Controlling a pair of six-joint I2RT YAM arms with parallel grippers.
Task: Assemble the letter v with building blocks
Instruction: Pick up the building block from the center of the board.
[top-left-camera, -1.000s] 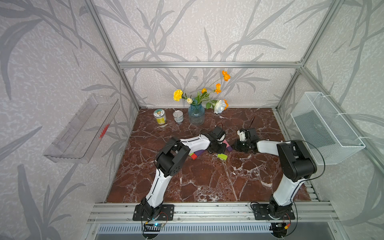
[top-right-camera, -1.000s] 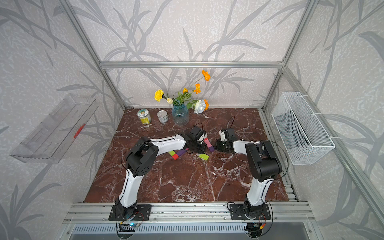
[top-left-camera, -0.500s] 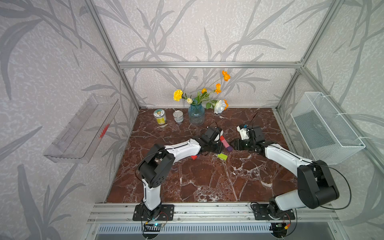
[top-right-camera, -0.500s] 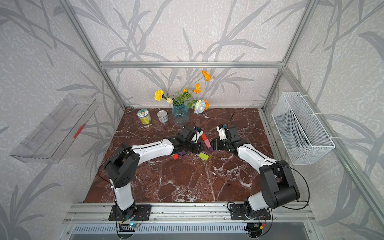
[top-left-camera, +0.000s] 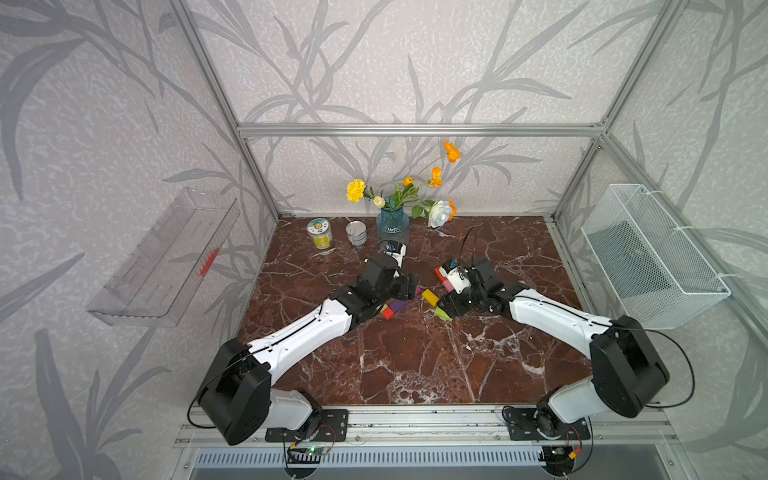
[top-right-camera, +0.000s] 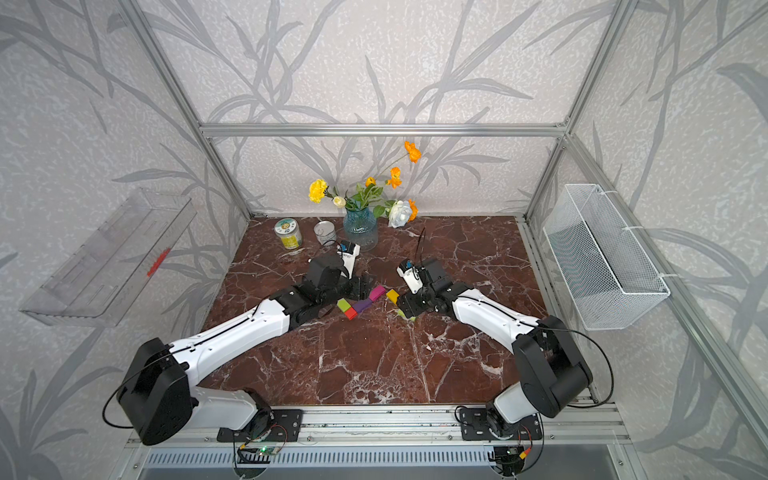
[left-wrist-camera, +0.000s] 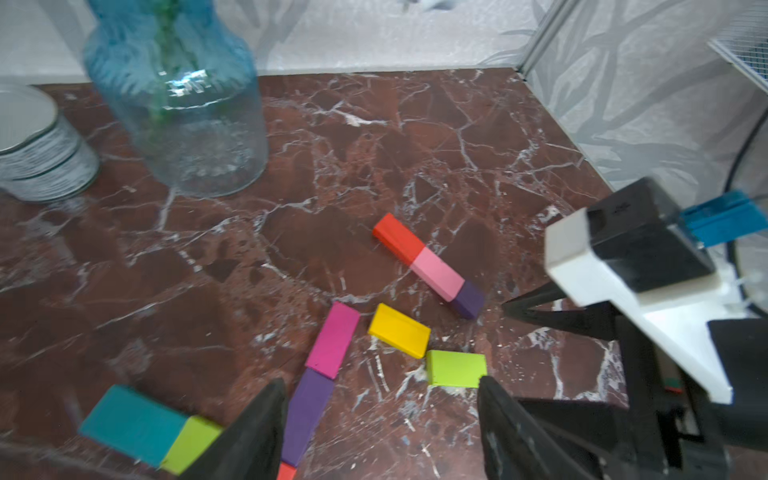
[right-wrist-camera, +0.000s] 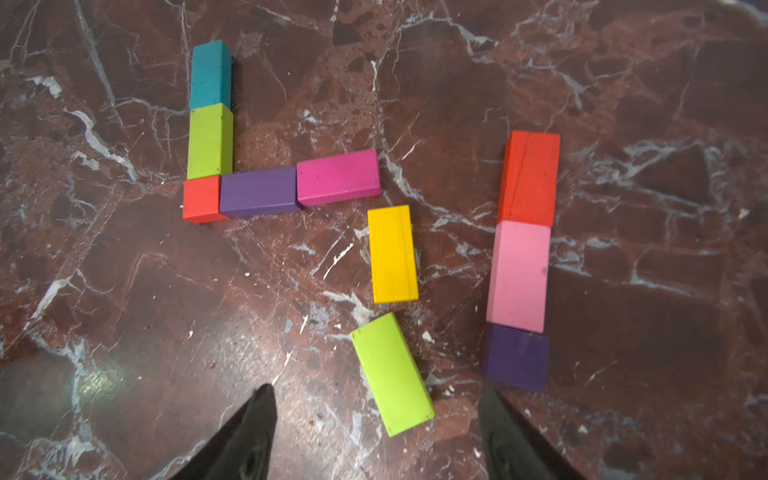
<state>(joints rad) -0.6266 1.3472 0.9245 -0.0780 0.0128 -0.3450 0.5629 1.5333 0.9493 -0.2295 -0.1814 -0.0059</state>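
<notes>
My right gripper is still short of the yellow bar (right-wrist-camera: 392, 254), which lies beyond the loose lime bar. It needs to go past the lime bar next and move down, with its fingers on both long sides of the yellow bar.
In the right wrist view the building blocks lie flat on the marble. Teal (right-wrist-camera: 211, 72), lime (right-wrist-camera: 210, 141), a red cube (right-wrist-camera: 201, 198), purple (right-wrist-camera: 258, 192) and magenta (right-wrist-camera: 337, 176) form a joined corner. A red bar (right-wrist-camera: 528, 178), pink bar (right-wrist-camera: 517, 276) and purple cube (right-wrist-camera: 515, 357) make a separate straight row. A yellow bar (right-wrist-camera: 392, 253) and a second lime bar (right-wrist-camera: 390, 374) lie loose between them. My right gripper (right-wrist-camera: 376, 392) hangs open over that lime bar's end. My left gripper (left-wrist-camera: 381, 381) is open beside the purple bar (left-wrist-camera: 309, 409), holding nothing.
A blue glass vase (top-left-camera: 392, 226) of flowers and two cans (top-left-camera: 320, 234) (top-left-camera: 356, 232) stand at the back of the table. A wire basket (top-left-camera: 648, 257) hangs on the right wall and a clear tray (top-left-camera: 166, 257) on the left wall.
Both grippers have gone from shut to open. Both arms have risen and stretched out, elbows now near the table's front, with the wrists still over the blocks.
</notes>
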